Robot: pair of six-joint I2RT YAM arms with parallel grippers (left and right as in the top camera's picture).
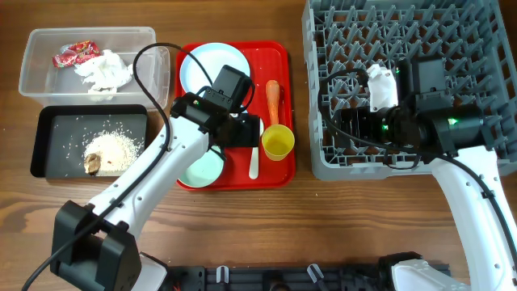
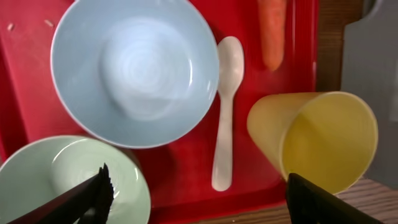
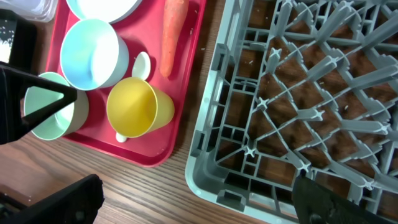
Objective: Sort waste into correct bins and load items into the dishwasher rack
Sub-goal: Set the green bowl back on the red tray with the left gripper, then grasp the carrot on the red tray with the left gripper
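My left gripper moves outward, across and down onto the carrot's middle [image 1: 273, 101] [image 2: 272, 14] next, since it lies below the gripper, outward and to its right in the overhead view.
The clear tub [image 1: 28, 81] holds the red-and-white wrapper [image 1: 73, 54] and the white tissue [image 1: 103, 71]. The black tray [image 1: 48, 145] holds rice [image 1: 117, 145] and a brown lump [image 1: 92, 163]. The red tray [image 1: 279, 52] carries the blue bowl [image 1: 202, 65], carrot [image 1: 273, 97], yellow cup [image 1: 277, 142], white spoon [image 1: 254, 166] and green bowl [image 1: 202, 168]. My left gripper [image 2: 199, 199] is open and empty, low over the tray between the green bowl [image 2: 62, 180] and the yellow cup [image 2: 317, 137], near the blue bowl [image 2: 134, 68] and spoon [image 2: 227, 106]. My right gripper [image 3: 196, 186] is open and empty above the front-left corner of the grey rack [image 3: 280, 106].
The rack [image 1: 485, 32] fills the right of the table and its pegs stand bare. The red tray [image 3: 186, 93] lies close to its left wall. Bare wood runs along the front edge. The left arm crosses from the front left over the tray.
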